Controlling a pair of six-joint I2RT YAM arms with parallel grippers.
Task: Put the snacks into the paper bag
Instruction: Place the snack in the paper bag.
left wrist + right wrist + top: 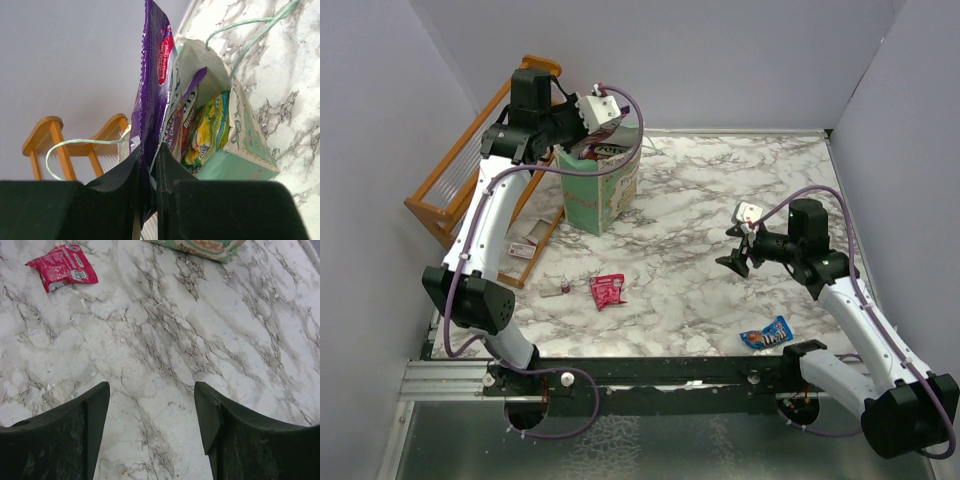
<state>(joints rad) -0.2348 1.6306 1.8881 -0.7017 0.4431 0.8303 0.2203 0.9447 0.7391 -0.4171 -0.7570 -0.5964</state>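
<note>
My left gripper will go down into the bag's opening (204,107) and let go of the packet inside, because the purple snack packet (152,85) is still above the paper bag.
My left gripper (148,165) is shut on a purple snack packet (152,85) and holds it above the open mouth of the mint-green paper bag (245,135). Inside the bag I see a yellow-green packet (207,130) and others. In the top view the bag (605,185) stands at the back left with the left gripper (582,150) over it. A red packet (608,290) lies on the marble, also in the right wrist view (62,265). A blue packet (766,334) lies near the front right. My right gripper (150,405) is open and empty above bare marble, shown in the top view (735,255).
An orange wooden slatted rack (470,170) stands at the left behind the bag, also in the left wrist view (50,140). A tiny red-capped tube (558,290) lies left of the red packet. A flat card (523,248) lies by the rack. Grey walls enclose the table.
</note>
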